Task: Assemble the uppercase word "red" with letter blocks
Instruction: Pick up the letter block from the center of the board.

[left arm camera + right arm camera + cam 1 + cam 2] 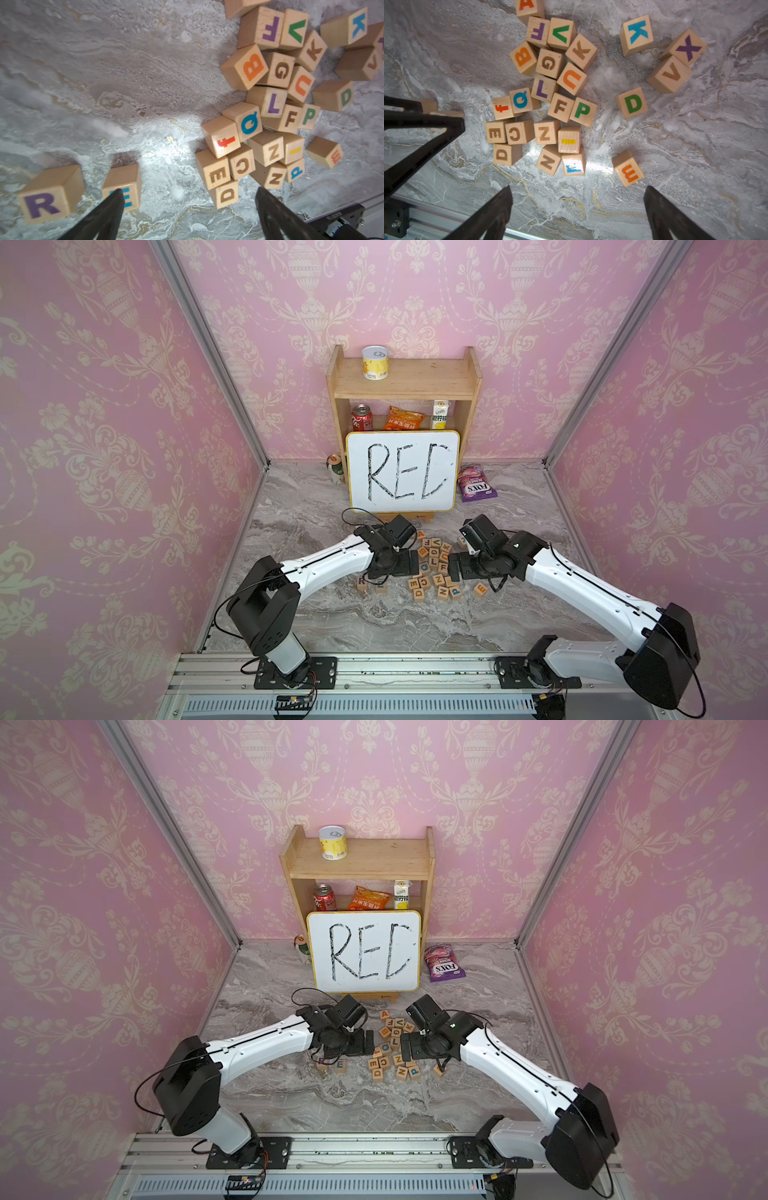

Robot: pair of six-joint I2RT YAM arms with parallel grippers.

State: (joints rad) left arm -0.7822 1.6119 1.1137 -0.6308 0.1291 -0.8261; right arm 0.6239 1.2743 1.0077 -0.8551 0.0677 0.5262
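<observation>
My right gripper should move outward and down onto the green D block [632, 102], which is clear of the pile, because the R and E are already together.
Two letter blocks stand side by side apart from the heap: a purple R [47, 199] [362, 583] and a blue-green E [122, 187] [340, 1065]. My left gripper [189, 191] [415, 564] hovers open just right of the E, holding nothing; one fingertip [119, 194] overlaps the E in the wrist view. A green D block [632, 102] [336, 96] sits alone on the heap's right side. My right gripper [578, 188] [453, 566] is open and empty over bare table, near the orange E block [628, 168].
A heap of several other letter blocks [434, 564] lies between the two grippers, which face each other closely. A whiteboard [403, 470] reading RED leans on a wooden shelf [405, 381] at the back. A purple snack bag [476, 483] lies to its right.
</observation>
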